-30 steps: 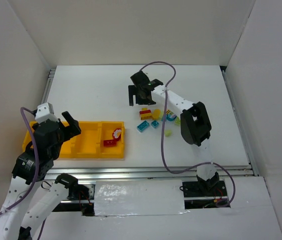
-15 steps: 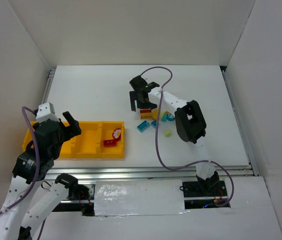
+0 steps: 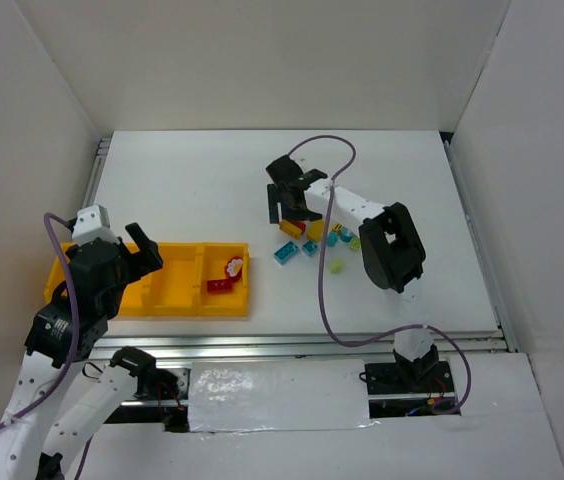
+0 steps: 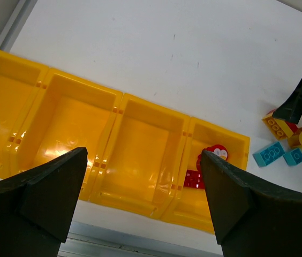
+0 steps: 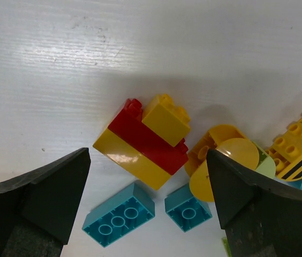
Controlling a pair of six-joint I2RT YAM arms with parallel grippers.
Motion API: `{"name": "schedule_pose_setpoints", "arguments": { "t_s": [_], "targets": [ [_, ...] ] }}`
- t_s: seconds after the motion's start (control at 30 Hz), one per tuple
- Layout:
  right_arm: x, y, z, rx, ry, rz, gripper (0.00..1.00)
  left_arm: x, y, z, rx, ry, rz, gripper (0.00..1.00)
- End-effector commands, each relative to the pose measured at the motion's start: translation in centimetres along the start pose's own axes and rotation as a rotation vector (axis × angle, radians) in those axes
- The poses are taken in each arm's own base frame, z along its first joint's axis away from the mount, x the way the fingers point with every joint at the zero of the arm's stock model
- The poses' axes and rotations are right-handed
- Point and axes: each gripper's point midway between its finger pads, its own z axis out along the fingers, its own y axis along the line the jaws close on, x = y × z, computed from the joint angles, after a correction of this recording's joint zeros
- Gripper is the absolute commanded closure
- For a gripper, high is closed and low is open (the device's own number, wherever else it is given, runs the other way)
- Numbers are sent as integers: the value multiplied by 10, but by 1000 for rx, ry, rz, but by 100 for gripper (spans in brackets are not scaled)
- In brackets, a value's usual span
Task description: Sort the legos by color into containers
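Observation:
The stack's end by the smaller teal brick should come between the fingers of my right gripper, which next needs to turn and then lower astride it.
The yellow four-compartment tray (image 3: pixel 162 300) lies at the near left; it also shows in the left wrist view (image 4: pixel 116 110). Its rightmost compartment holds red bricks (image 3: pixel 225 278), also seen from the left wrist (image 4: pixel 194 179). My left gripper (image 3: pixel 132 255) is open and empty above the tray (image 4: pixel 143 160). The loose legos lie mid-table: a yellow-red-yellow stack (image 5: pixel 145 142), two teal bricks (image 5: pixel 119 214), a round yellow piece (image 5: pixel 220 166) and a light green brick (image 3: pixel 336 266). My right gripper (image 3: pixel 289 208) is open and empty just above the stack (image 5: pixel 148 160).
White walls enclose the table on three sides. A metal rail (image 3: pixel 292 345) runs along the near edge. The right arm's purple cable (image 3: pixel 324 290) loops over the table beside the pile. A striped yellow piece (image 5: pixel 301 144) lies at the pile's right.
My right gripper has moved nearer and slightly right, down over the lego pile, still open. The left arm and the tray have not moved.

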Motion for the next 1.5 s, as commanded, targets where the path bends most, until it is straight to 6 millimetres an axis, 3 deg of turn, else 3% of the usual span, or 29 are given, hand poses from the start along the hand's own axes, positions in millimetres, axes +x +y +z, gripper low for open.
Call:
{"name": "schedule_pose_setpoints", "arguments": {
  "t_s": [0.0, 0.2, 0.53, 0.87, 0.97, 1.0, 1.13, 1.3, 1.43, 1.47],
  "targets": [
    [-30, -6, -14, -5, -76, 68, 4, -8, -5, 2, 17, -29, -1, 0],
    [-10, 3, 3, -43, -10, 52, 5, -9, -4, 1, 19, -34, -4, 1],
    [1, 23, 0, -213, 10, -130, 6, -9, -5, 2, 23, -32, -1, 0],
    [18, 23, 9, -250, 74, -312, 8, -7, -6, 2, 25, -26, 4, 0],
    [19, 24, 13, -244, 79, -306, 24, -8, -5, 2, 24, -30, 1, 0],
    [21, 24, 14, -244, 82, -297, 33, -8, -5, 1, 25, -33, 0, 1],
    [24, 25, 17, -241, 75, -291, 37, -8, -6, 1, 27, -32, 0, 0],
    [27, 26, 20, -220, 72, -300, 49, -8, -6, 2, 25, -28, 3, 0],
    [27, 30, 18, -236, 59, -310, 69, -8, -6, 2, 24, -30, 0, 0],
    [25, 32, 15, -248, 50, -309, 81, -8, -5, 2, 24, -30, 0, 1]
  ]
}}
